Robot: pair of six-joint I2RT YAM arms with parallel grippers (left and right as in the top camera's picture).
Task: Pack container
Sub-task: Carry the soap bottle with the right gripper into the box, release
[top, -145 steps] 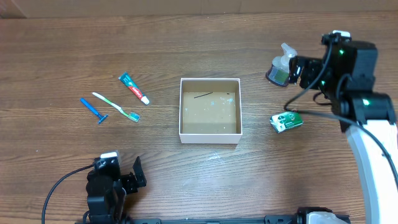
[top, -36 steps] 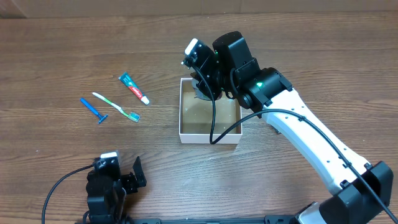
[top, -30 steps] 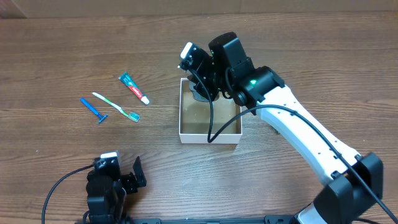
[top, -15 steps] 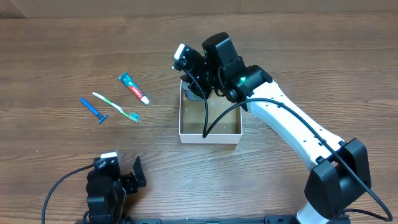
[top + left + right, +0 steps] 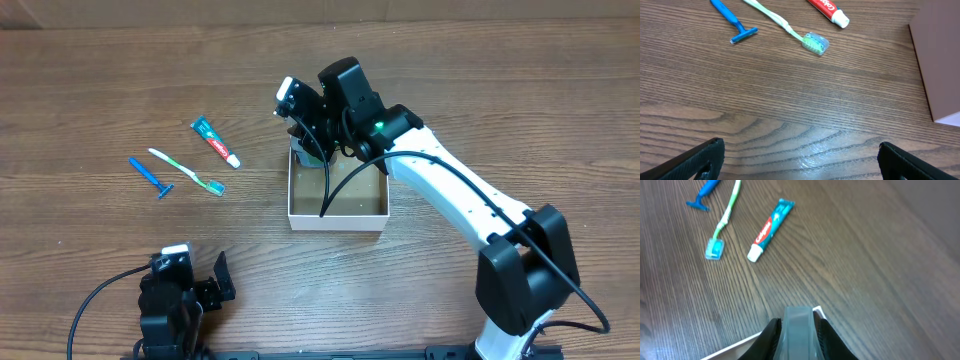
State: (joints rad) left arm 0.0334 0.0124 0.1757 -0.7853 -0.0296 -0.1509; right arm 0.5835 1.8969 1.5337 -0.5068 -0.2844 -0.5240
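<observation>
The bottle (image 5: 798,330) is already lined up inside the container's sides. Next, my right gripper lowers to the container's far corner by the toothpaste below and releases it.
The container (image 5: 336,222), a square white-walled box with a brown floor, sits mid-table. My right gripper (image 5: 308,150) hangs over its back-left corner, shut on a translucent grey-green bottle (image 5: 798,330). In the right wrist view the black fingers (image 5: 771,335) press both sides of the bottle, and the container's white rim (image 5: 735,346) shows just below. My left gripper (image 5: 186,288) rests near the front-left table edge. It stands open (image 5: 800,167) over bare wood, and the container's wall (image 5: 940,65) lies to its right.
A toothpaste tube (image 5: 215,141), a green toothbrush (image 5: 187,171) and a blue razor (image 5: 151,177) lie left of the container. The right wrist view shows the same toothpaste tube (image 5: 769,230), toothbrush (image 5: 722,227) and razor (image 5: 702,195). The right arm's white link (image 5: 460,200) crosses the table's right half.
My right gripper has carried the bottle leftward over the container to its back-left corner. The left arm and the items on the table have not moved.
</observation>
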